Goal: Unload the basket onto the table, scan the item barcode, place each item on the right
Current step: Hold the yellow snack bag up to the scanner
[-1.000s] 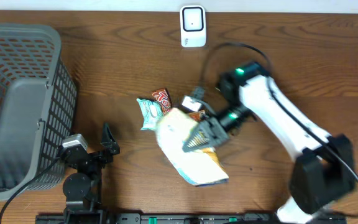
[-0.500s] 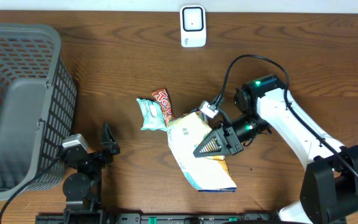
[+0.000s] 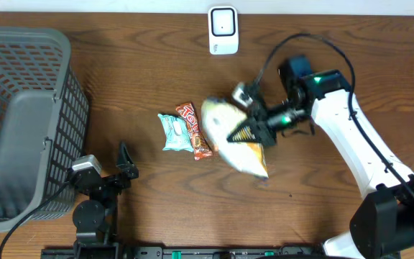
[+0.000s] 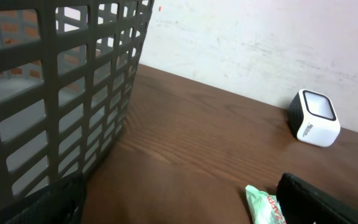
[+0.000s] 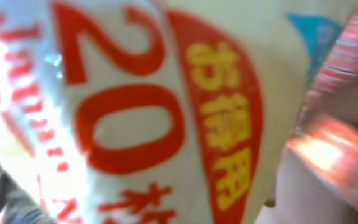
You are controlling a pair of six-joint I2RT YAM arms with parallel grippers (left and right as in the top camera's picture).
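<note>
My right gripper swings outward toward the scanner (image 3: 223,30) next, then across and down, freeing the bag on clear tabletop, which lies to its right in the overhead view.
The item is a white and yellow snack bag (image 3: 237,140), hanging above the table's middle with my right gripper (image 3: 256,130) shut on its right edge. In the right wrist view the bag (image 5: 135,112) fills the frame, showing red numerals and yellow characters; no barcode shows and my fingers are hidden. The white scanner (image 3: 223,30) stands at the far edge, beyond the bag, and shows again as the scanner (image 4: 316,118) in the left wrist view. My left gripper (image 3: 124,167) rests open near the front left, holding nothing.
A grey mesh basket (image 3: 20,122) fills the left side, close to my left gripper; its wall (image 4: 61,93) looms in the left wrist view. A green-white packet (image 3: 171,132) and a red packet (image 3: 194,129) lie left of the bag.
The right arm has carried the bag away from the front of the table, toward the far side and the scanner. The red packet is now uncovered. The left arm has not moved.
</note>
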